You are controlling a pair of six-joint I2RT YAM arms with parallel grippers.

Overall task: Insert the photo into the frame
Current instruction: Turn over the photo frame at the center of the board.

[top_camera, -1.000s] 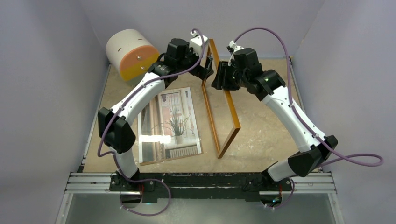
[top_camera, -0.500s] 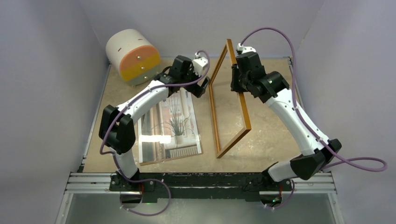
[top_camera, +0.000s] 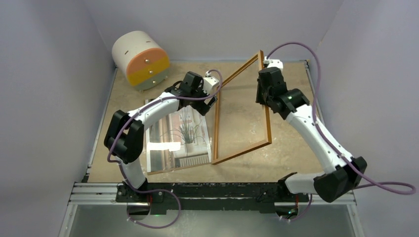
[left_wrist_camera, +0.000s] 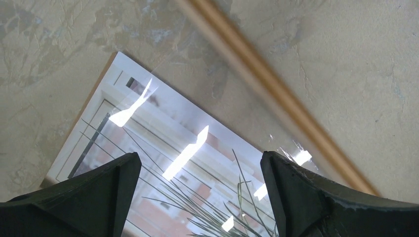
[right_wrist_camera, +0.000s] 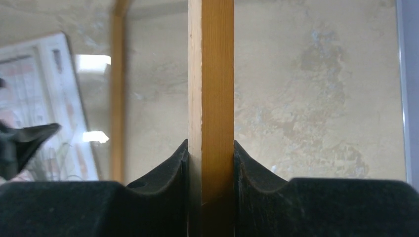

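Observation:
The frame [top_camera: 268, 121] stands tilted with its held bar raised, so next my right gripper needs to lower that bar down onto the tabletop below it and then release.
The photo [top_camera: 184, 133] of a spiky green plant lies face up left of centre, and it shows in the left wrist view [left_wrist_camera: 163, 163]. The empty orange-brown frame [top_camera: 268, 121] stands tilted, its near-left corner on the table beside the photo. My right gripper [top_camera: 263, 94] is shut on the frame's right rail [right_wrist_camera: 211, 89], with the jaws pressed on both sides of it [right_wrist_camera: 211, 163]. My left gripper [top_camera: 211, 98] is open and empty just above the photo's far end [left_wrist_camera: 200, 197], beside the frame's left rail [left_wrist_camera: 267, 84].
A brown backing board [top_camera: 160, 172] lies under the photo. A cream and orange drum-shaped box [top_camera: 141, 59] stands at the back left. Purple-grey walls close in both sides and the back. Bare tabletop [top_camera: 296, 148] lies right of the frame.
My left gripper has dropped toward the photo. My right gripper has swung the frame to the right and tipped it more open toward the camera.

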